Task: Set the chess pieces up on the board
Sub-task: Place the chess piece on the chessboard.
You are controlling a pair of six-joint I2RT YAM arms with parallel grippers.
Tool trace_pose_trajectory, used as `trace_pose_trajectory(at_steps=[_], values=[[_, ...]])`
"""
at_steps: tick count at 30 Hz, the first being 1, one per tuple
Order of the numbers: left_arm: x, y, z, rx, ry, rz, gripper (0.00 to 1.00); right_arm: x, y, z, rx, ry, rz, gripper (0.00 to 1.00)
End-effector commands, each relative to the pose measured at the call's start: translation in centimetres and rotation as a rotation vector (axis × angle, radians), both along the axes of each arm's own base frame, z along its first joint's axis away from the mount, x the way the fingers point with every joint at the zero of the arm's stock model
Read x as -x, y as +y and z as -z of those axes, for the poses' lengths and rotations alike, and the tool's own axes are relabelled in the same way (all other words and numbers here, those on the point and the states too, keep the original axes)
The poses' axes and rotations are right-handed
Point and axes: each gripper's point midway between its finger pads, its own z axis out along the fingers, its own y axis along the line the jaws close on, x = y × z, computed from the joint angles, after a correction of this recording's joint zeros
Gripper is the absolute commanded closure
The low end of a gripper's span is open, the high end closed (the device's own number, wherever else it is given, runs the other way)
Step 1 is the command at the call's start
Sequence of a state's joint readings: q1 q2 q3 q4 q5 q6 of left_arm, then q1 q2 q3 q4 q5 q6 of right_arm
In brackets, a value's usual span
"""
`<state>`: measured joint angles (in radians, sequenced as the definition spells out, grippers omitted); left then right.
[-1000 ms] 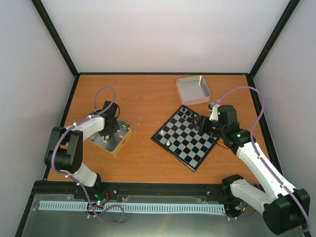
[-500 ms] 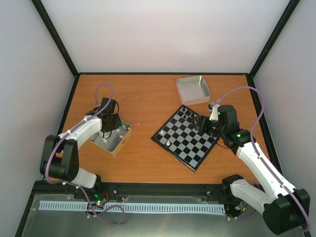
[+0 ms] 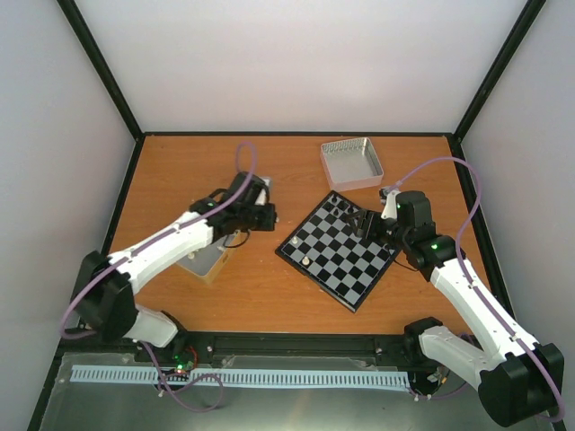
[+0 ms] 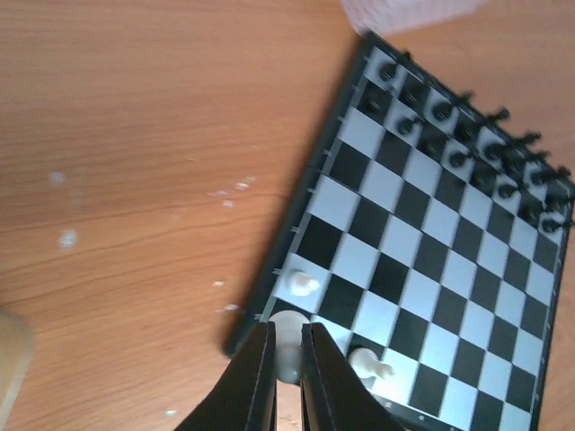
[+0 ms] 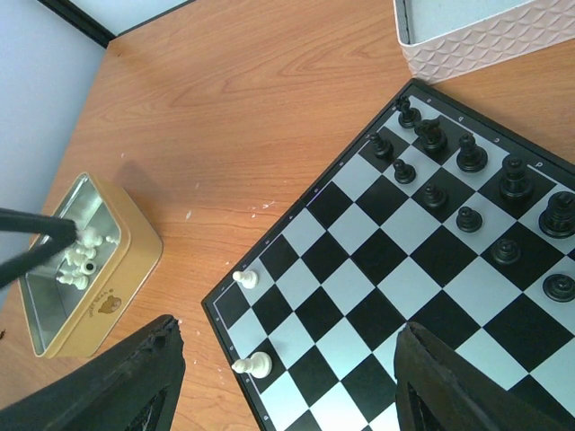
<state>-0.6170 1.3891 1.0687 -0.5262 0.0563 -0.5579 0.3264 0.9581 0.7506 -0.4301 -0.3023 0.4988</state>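
Observation:
My left gripper moves over the board and down onto the dark square [image 3: 304, 247] [image 4: 340, 301] beside the small white pawn at the board's edge next, because that square stands empty.
My left gripper [image 3: 272, 218] is shut on a cream-white chess piece [image 4: 287, 348] and holds it over the table, just short of the left edge of the board [image 3: 340, 262]. In the left wrist view the gripper [image 4: 287, 329] is just off the board's [image 4: 422, 235] frame. Two white pieces [image 3: 293, 241] [image 3: 306, 260] stand on the board near that edge; they also show in the right wrist view [image 5: 244, 279] [image 5: 253, 364]. My right gripper [image 3: 367, 223] is open and empty above the board's far right side [image 5: 287, 334]. More white pieces [image 5: 79, 256] lie in a gold tin [image 5: 135, 247].
Black chessmen [image 3: 346, 208] stand in rows along the board's far side [image 5: 467, 180]. The gold tin [image 3: 214, 260] sits left of the board, partly under my left arm. A silver tray [image 3: 352, 162] stands behind the board.
My left gripper has lifted out of the gold tin and swung right to the board's left edge with a white piece in it. The right arm has not moved.

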Motion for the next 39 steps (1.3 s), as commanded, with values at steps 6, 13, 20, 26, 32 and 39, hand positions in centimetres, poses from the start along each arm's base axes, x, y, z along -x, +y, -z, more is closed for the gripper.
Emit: trace_pose_trajectory(at_steps=[6, 13, 20, 26, 32, 39], values=[[1.5, -9.6, 2.2, -0.14, -0.005, 0.165, 0.95, 0.3, -1.8, 0.0, 0.04, -0.019, 0.099, 0.36], [1.6, -10.8, 6.1, -0.319, 0.068, 0.146, 0.95, 0.6, -2.4, -0.1, 0.052, -0.03, 0.121, 0.35], [2.0, -11.1, 8.6, -0.376, 0.123, 0.191, 0.93, 0.5, -2.2, 0.3, 0.047, -0.019, 0.117, 0.35], [2.4, -11.5, 10.4, -0.386, 0.159, 0.221, 0.93, 0.1, -1.9, 0.1, 0.04, -0.02, 0.109, 0.35], [2.2, -11.4, 11.2, -0.405, 0.164, 0.219, 0.92, 0.0, -1.9, 0.3, 0.045, -0.019, 0.104, 0.35], [1.9, -11.9, 11.1, -0.4, 0.159, 0.226, 0.9, 0.1, -1.9, 0.4, 0.049, -0.014, 0.105, 0.35]])
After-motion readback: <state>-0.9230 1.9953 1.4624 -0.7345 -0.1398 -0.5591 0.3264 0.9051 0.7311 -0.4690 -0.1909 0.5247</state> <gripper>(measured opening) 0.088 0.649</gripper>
